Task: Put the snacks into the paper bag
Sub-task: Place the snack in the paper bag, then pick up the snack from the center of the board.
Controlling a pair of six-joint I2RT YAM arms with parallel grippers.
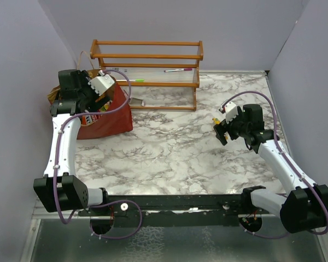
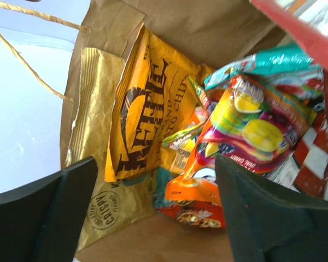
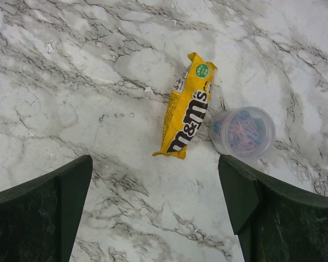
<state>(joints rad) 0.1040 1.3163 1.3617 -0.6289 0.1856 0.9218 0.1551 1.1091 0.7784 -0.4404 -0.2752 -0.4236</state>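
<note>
The M&M's pack's end away from the green mark is nearest my right gripper's open fingers, so next I need to lower them around that end.
The red paper bag stands at the back left of the table. My left gripper is at its mouth, open and empty. In the left wrist view the bag's brown inside holds the orange Kettle chips bag, a tan chip bag, an orange candy pack and a colourful candy pack. My right gripper hovers open over the table at the right. A yellow M&M's pack lies flat on the marble just ahead of it.
A small translucent cup of coloured clips stands right next to the M&M's pack. A wooden slatted rack stands at the back, with a pen on its shelf. Grey walls close in the back and sides.
</note>
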